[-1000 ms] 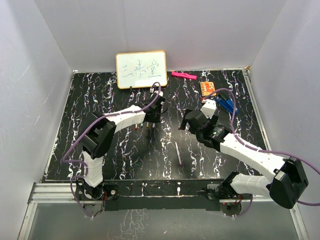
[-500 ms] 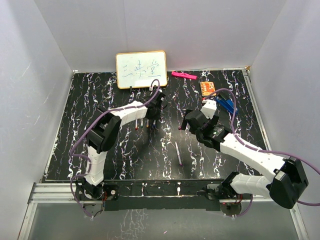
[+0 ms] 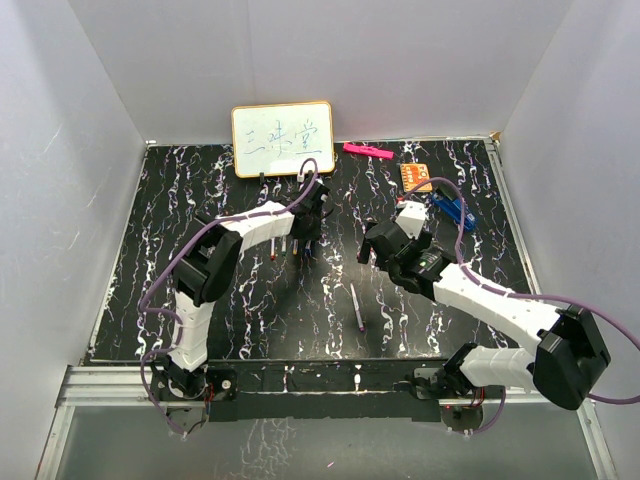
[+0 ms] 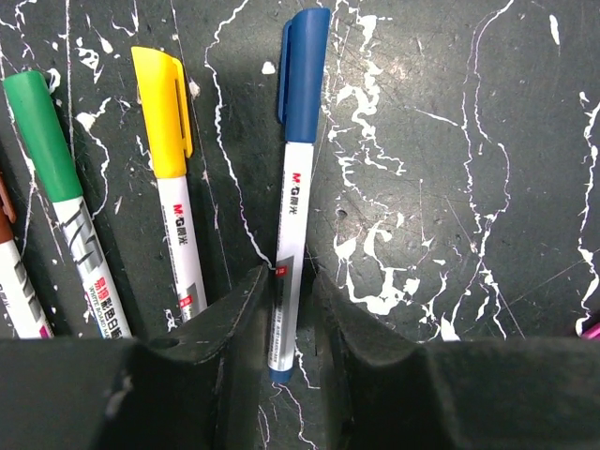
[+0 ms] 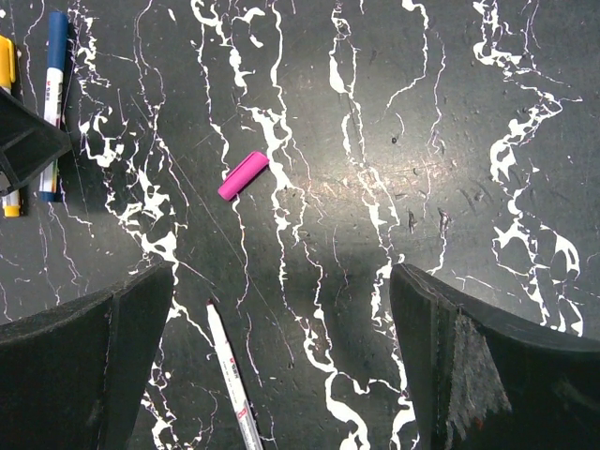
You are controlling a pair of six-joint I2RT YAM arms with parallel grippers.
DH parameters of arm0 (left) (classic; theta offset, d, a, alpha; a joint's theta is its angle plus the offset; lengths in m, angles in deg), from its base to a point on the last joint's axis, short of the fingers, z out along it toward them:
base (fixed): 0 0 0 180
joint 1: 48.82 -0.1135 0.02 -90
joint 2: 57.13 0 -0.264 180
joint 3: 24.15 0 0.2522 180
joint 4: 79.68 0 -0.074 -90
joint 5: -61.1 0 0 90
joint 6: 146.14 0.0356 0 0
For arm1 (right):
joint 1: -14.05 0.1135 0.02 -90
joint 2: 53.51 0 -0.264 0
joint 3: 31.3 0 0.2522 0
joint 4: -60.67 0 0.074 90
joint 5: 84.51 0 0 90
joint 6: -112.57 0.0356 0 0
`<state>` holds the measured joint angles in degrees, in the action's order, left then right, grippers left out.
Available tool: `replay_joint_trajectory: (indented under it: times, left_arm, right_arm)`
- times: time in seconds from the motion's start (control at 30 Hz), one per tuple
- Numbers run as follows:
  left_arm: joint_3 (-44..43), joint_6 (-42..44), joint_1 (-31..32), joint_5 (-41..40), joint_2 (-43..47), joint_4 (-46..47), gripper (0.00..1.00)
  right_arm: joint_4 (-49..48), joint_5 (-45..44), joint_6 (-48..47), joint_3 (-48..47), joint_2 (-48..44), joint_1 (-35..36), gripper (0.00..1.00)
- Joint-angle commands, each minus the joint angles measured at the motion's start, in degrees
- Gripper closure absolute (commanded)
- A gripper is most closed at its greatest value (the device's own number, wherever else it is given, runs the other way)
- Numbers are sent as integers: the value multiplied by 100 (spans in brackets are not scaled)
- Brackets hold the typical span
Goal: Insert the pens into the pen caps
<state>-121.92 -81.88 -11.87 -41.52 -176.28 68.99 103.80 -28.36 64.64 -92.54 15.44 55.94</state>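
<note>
The front half of the uncapped white pen (image 3: 355, 297) (image 5: 232, 384) lies below my right gripper and nearer my base, so next my right gripper should draw back and lower onto it.
In the left wrist view, capped pens lie side by side: green (image 4: 56, 187), yellow (image 4: 171, 178) and blue (image 4: 292, 216), with a red-brown one cut off at the left edge (image 4: 11, 272). My left gripper (image 4: 291, 281) straddles the rear end of the blue pen. Its jaws are slightly apart, with a gap on the pen's right side. My right gripper (image 5: 281, 281) is wide open and empty above the table. A magenta-purple cap (image 5: 243, 175) lies ahead of it and an uncapped white pen (image 5: 232, 384) lies beside its left finger. That pen also shows in the top view (image 3: 356, 306).
A whiteboard (image 3: 282, 139) stands at the back, with a pink marker (image 3: 367, 151), an orange box (image 3: 415, 177) and a blue clip-like object (image 3: 452, 208) at the back right. The left gripper (image 5: 28, 141) shows at the left edge of the right wrist view.
The left arm has shifted and its gripper has moved slightly toward the back over the row of pens. The right gripper has moved a little left, toward the cap.
</note>
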Motion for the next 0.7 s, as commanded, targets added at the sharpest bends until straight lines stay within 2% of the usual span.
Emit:
replay_joint_trajectory:
  times: [0.0,0.17,0.27,0.53,0.67]
  left_arm:
    - [51,-6,-25,36,597,-151,73]
    - [211,-2,-28,43,1038,-88,71]
    - [389,-38,-29,125,1346,-43,70]
    - [1365,-194,-2,495,2605,245,68]
    - [1849,-204,30,585,3159,245,68]
  right_arm:
    - [-297,-42,-48,-217,-3,-9,2]
    - [-382,137,-95,-218,51,-10,2]
    - [-414,416,-170,-180,111,-12,6]
    - [-529,1503,-556,146,227,21,41]
    - [-581,1780,-641,301,306,150,42]
